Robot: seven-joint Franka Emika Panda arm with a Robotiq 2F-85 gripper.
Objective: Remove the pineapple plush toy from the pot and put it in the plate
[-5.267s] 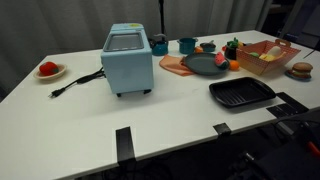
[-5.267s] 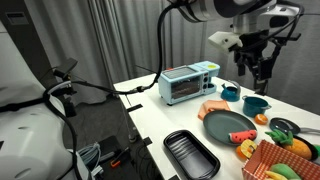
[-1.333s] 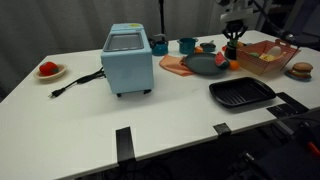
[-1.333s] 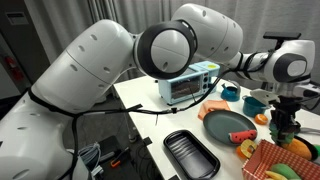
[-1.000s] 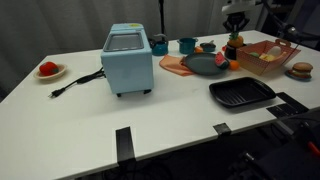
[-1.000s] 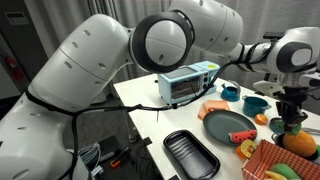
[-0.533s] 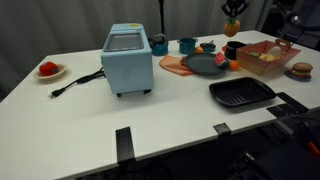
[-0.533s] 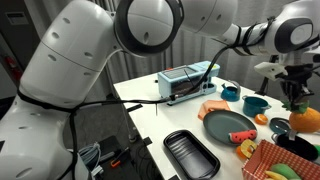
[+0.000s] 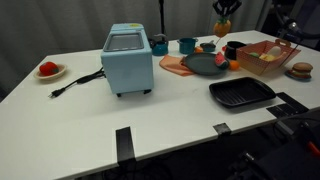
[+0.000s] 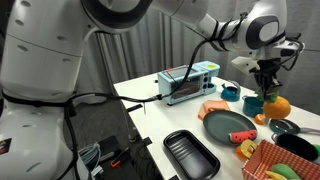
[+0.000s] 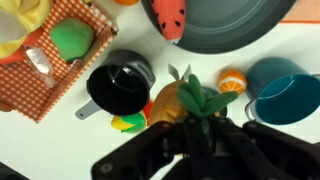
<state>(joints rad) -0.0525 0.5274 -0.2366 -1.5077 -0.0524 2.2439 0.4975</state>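
Observation:
My gripper is still closed. It should next move the pineapple toy back and down next to the watermelon slice on the plate, and then open.
My gripper [image 9: 224, 18] is shut on the green tuft of the pineapple plush toy [image 9: 223, 28], which hangs in the air well above the table. In an exterior view the yellow-orange toy [image 10: 278, 104] dangles under the gripper [image 10: 268, 92] beside the teal cups. The wrist view shows the toy [image 11: 168, 103] held between my dark fingers [image 11: 150, 150], gripper [image 11: 195, 125] above. The dark pot [image 11: 120, 85] stands below with nothing in it, also seen as the pot [image 9: 232, 48]. The dark grey plate [image 9: 203, 66], plate [image 10: 222, 128], plate [image 11: 235, 25] carries a watermelon slice [image 11: 167, 18].
A light blue toaster oven [image 9: 127, 60] stands mid-table with its cord trailing. A black ridged tray [image 9: 241, 93] lies near the front edge. Teal cups [image 9: 187, 45], an orange slice [image 11: 232, 80] and a checked basket [image 9: 266, 57] of toy food crowd the plate.
The gripper has risen out of the pot with the pineapple plush toy and carried it higher and sideways, toward the cups and plate. The pot stays in place.

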